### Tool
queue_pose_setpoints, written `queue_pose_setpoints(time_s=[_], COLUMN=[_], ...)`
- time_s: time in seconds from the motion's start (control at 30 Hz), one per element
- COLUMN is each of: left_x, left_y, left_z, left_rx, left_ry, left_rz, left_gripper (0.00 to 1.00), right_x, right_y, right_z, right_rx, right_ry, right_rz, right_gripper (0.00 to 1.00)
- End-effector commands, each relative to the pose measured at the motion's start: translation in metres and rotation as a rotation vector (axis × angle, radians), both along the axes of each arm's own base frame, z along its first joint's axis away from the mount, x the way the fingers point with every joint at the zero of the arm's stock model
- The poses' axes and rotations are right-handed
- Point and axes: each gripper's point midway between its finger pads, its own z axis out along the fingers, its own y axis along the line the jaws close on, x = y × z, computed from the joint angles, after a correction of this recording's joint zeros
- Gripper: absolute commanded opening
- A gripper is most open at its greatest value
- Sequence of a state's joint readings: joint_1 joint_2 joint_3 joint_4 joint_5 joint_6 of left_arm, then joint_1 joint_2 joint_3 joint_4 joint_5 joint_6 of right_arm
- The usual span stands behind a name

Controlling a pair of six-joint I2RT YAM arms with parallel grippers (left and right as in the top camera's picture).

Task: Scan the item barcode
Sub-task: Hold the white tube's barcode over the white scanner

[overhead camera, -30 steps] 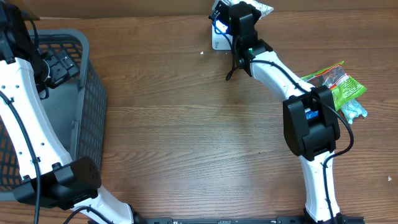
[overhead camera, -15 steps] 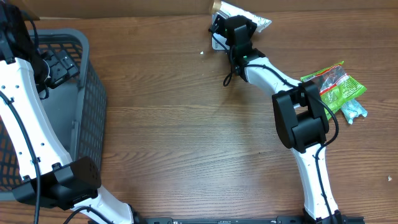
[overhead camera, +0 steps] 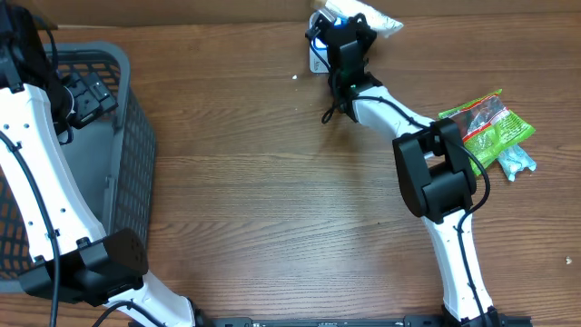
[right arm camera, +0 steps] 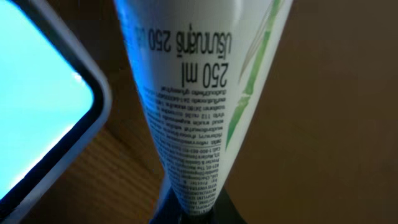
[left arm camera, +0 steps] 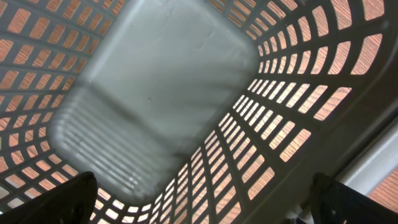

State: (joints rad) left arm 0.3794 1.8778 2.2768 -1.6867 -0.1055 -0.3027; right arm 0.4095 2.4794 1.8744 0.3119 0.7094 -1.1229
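The tabletop beside the snack packs is bare, back from my right gripper and to its right in the overhead view, so I should swing there, go down and let go.
The item is a white tube (right arm camera: 199,93) with small print and "250 ml" on it. My right gripper (right arm camera: 196,211) is shut on its narrow end. From overhead the right gripper (overhead camera: 343,29) holds the tube (overhead camera: 379,24) at the table's far edge, right beside the white scanner (overhead camera: 317,60), whose window glows blue (right arm camera: 37,106) at the left of the wrist view. No barcode shows on the tube's visible side. My left gripper (left arm camera: 205,205) is open, pointing down into the grey basket (left arm camera: 155,81), with nothing between its fingers.
The grey mesh basket (overhead camera: 132,136) stands at the left edge with the left arm reaching into it. Green snack packs (overhead camera: 490,127) lie at the right, beside the right arm's elbow. A brown wall runs along the far edge.
The right arm's elbow has swung left and the gripper has shifted the tube slightly by the scanner. The left arm has not moved.
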Motion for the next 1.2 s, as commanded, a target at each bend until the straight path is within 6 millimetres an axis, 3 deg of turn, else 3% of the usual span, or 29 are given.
queue_pose_setpoints(time_s=[0.0,0.1,0.37,0.9,1.07,1.17], left_x=[0.001,0.001,0.001,0.001,0.001,0.001], left_y=[-0.003,-0.003,-0.003,-0.003,-0.003,-0.003], left_z=[0.0,0.0,0.0,0.0,0.0,0.0], left_rx=[0.002,0.002,0.002,0.002,0.002,0.002], left_ry=[0.004,0.004,0.004,0.004,0.004,0.004], left_rz=[-0.024,-0.024,-0.025,-0.025,-0.025,-0.026], left_gripper=[0.99,1.0,1.0,0.99,0.99,1.0], right_x=[-0.004,-0.006,-0.01,-0.01,-0.018,-0.021], right_y=[0.009,0.014,0.016,0.017,0.016,0.018], right_z=[0.05,0.059,0.03,0.029,0.0,-0.002], right_rx=[-0.032,-0.029,-0.089,-0.092,-0.166,-0.176], right_ry=[-0.121,-0.157,-0.028,-0.02,0.117,0.137], right_rz=[-0.029,-0.035,-0.021,-0.02,-0.006,0.0], right_gripper=[0.04,0.04,0.04,0.04,0.04,0.04])
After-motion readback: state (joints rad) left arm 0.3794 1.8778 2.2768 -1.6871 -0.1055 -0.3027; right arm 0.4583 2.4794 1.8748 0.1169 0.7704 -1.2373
